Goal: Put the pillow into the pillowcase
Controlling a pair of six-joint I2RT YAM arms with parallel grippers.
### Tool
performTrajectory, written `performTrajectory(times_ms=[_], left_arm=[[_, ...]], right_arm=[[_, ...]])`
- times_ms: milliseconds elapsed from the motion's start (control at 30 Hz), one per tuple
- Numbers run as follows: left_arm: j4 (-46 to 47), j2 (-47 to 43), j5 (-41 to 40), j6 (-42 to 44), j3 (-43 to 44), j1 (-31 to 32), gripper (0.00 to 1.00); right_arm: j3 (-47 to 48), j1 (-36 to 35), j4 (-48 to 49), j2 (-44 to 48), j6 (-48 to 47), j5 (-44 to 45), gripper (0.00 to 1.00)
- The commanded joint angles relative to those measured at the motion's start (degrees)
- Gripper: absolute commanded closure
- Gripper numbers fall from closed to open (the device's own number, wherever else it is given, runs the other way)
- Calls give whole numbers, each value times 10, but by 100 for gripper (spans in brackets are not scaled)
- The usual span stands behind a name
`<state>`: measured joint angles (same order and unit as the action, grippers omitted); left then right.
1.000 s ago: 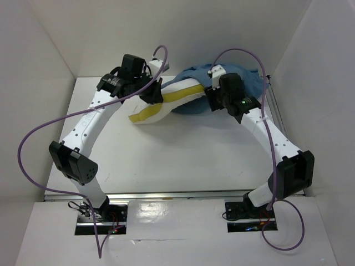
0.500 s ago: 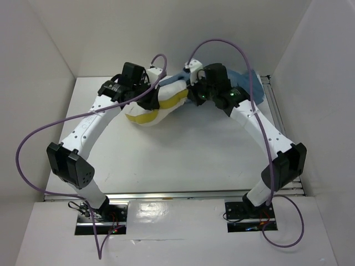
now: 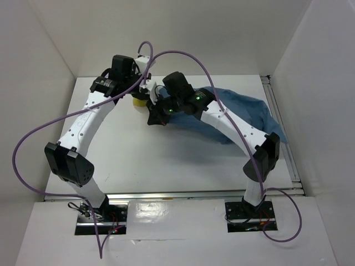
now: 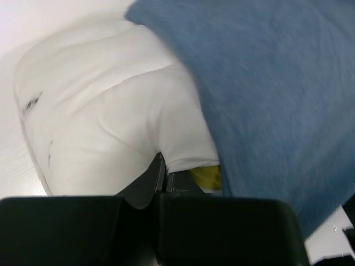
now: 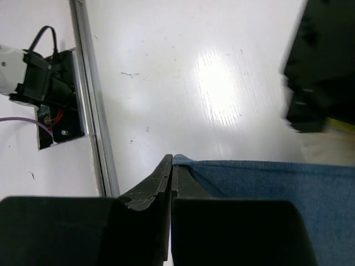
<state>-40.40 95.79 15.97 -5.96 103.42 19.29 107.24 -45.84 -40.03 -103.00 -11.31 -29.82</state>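
Note:
My left gripper draws the cream pillow's fold back toward the gripper's base, over the near tabletop (image 3: 126,152) next, because the table there lies bare.
The blue pillowcase (image 3: 244,113) lies drawn leftward across the back of the table and covers most of the pillow. Only a small yellow end of the pillow (image 3: 137,101) shows in the top view. My left gripper (image 3: 145,95) is at the back centre-left. In the left wrist view the left gripper (image 4: 163,166) is shut on a fold of the cream pillow (image 4: 105,116), with yellow piping (image 4: 206,176) beside it and the pillowcase (image 4: 277,83) over the pillow's right side. My right gripper (image 3: 153,116) reaches across to the left. The right gripper (image 5: 172,162) is shut on the pillowcase's (image 5: 266,183) hem corner.
White walls close in the table on the left, back and right. A metal rail (image 3: 280,124) runs along the right edge, and another rail (image 5: 91,100) shows near an arm base (image 5: 44,94). Purple cables (image 3: 183,55) arc above both arms.
My right gripper shut on the pillowcase hem and swept left, dragging the blue cloth over the pillow. The left gripper, still shut on the pillow, shifted slightly left.

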Motion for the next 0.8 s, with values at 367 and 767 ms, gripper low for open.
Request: performTrajectory(times_ms=[367,767], left_arm=[[107,-107,41,27,-181,-19,100],[2,-295,51,249,-418,53,51]], right_arm=[[29,19,49,75,30,110,16],[-32,205,76,99,82,100,11]])
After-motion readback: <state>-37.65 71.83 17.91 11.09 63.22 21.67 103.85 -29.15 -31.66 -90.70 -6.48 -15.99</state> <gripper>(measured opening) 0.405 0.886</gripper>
